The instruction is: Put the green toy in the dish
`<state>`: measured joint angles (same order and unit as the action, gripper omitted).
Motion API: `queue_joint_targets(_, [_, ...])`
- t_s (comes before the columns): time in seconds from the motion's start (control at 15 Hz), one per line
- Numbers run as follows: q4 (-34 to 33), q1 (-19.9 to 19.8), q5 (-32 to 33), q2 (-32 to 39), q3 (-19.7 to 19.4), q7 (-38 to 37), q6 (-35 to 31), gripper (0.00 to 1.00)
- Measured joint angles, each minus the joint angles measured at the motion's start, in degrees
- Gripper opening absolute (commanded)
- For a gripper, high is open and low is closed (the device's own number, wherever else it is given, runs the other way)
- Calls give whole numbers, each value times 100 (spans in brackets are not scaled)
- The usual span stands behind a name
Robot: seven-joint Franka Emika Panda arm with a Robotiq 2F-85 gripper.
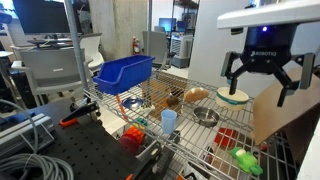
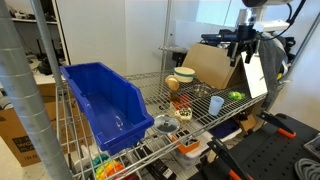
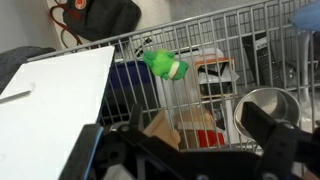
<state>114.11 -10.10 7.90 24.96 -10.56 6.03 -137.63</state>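
Observation:
Next, my gripper lowers toward the shelf's front edge, around the green toy (image 1: 245,160).
The green toy (image 1: 245,160) lies on the wire shelf near its front edge. It also shows in the other exterior view (image 2: 235,96) and in the wrist view (image 3: 165,66). The dish (image 1: 233,97), a cream-white bowl, stands on the shelf further back, and shows in an exterior view (image 2: 184,74). My gripper (image 1: 262,78) hangs open and empty well above the shelf, over the area between the toy and the dish. It shows in an exterior view (image 2: 245,45), and in the wrist view (image 3: 190,160) its two dark fingers frame the bottom.
A steel bowl (image 1: 205,116) (image 3: 270,108), a steel lid (image 1: 196,95) and a light-blue cup (image 1: 168,120) stand on the shelf. A blue bin (image 1: 125,72) sits at one end. A cardboard sheet (image 2: 210,65) leans behind the bowls. A white panel (image 3: 50,100) is beside the toy.

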Motion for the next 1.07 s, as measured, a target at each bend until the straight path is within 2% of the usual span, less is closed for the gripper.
queue_joint_targets(0.4, [-520,-157,-244,1015,2,-235,-205,100])
queue_joint_targets(1.0, [-1115,-177,-244,1982,-68,-699,-192,100])
queue_joint_targets(1.07, [-1175,-177,-244,2073,-83,-743,-181,83])
